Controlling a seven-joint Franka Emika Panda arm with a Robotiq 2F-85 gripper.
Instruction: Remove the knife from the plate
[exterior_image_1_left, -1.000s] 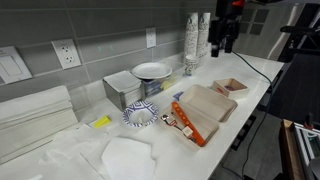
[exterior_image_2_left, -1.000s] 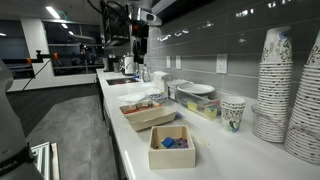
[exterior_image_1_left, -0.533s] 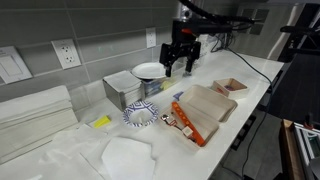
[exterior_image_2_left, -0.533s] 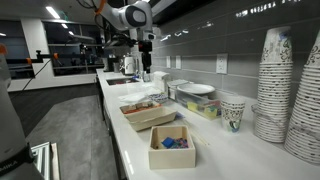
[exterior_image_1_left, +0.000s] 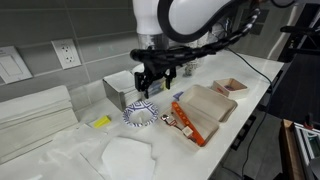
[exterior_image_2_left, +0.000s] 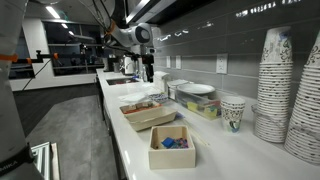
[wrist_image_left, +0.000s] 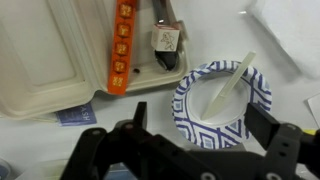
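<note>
The pale knife lies on the plate below my gripper. My gripper needs to go down with its fingers spread around the part of the knife inside the plate's rim (exterior_image_1_left: 140, 115) (wrist_image_left: 217, 102).
A small round plate (wrist_image_left: 222, 97) with a blue-and-white patterned rim lies on the white counter. A pale plastic knife (wrist_image_left: 229, 86) lies across its pale centre, its handle reaching over the far rim. In an exterior view the plate (exterior_image_1_left: 140, 116) sits in front of a metal box. My gripper (wrist_image_left: 205, 122) is open and empty, its two dark fingers spread on either side of the plate, above it. In an exterior view the gripper (exterior_image_1_left: 152, 80) hangs above the plate. In the exterior view down the counter the gripper (exterior_image_2_left: 148, 71) is small and far.
A beige foam clamshell box (wrist_image_left: 60, 55) with an orange strip (wrist_image_left: 121, 45) lies beside the plate. A metal box (exterior_image_1_left: 122, 88) stands behind the plate. A small tray (exterior_image_1_left: 230, 87), stacked paper cups (exterior_image_2_left: 290, 85) and white paper (exterior_image_1_left: 125, 157) are also on the counter.
The arm has swung from the far end of the counter, past the white dish beside the metal box, to a spot above the patterned plate. The gripper stays open.
</note>
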